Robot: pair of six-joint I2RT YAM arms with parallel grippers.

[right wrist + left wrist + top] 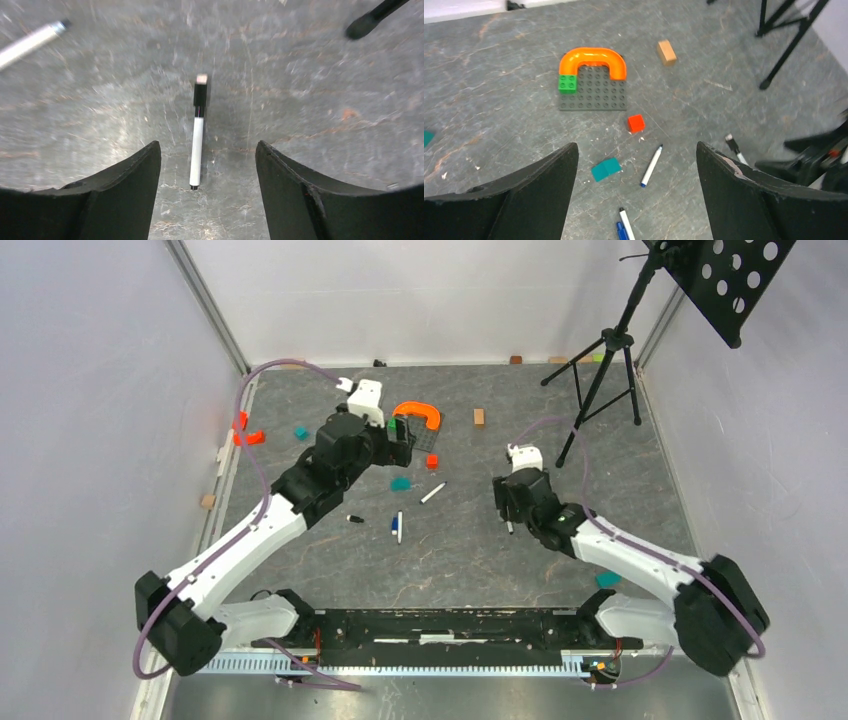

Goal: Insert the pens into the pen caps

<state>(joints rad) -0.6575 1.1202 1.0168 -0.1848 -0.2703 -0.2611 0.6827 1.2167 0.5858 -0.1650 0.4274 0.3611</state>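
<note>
Below my left gripper and to its right in the top view lies the mid-floor pen's blue end (423, 502) (643, 185), so I will descend that way, turning to match its slant.
Three white pens lie on the grey floor. One pen (432, 493) with a blue tip lies mid-floor and shows in the left wrist view (651, 166). A second pen (400, 527) lies beside a blue cap (393, 526), also seen low in the left wrist view (626, 222). A third pen (196, 150) carries a black cap (200, 95) on its far end and lies between my right gripper's (207, 150) open fingers. A loose black cap (354, 518) lies left of the pens. My left gripper (636, 147) is open and empty above the floor.
A grey baseplate (594, 97) with an orange arch (593, 60) and a green brick (567, 83) lies at the back. A red cube (635, 123), teal brick (605, 168) and wooden block (666, 52) lie around. A black tripod (600, 370) stands back right.
</note>
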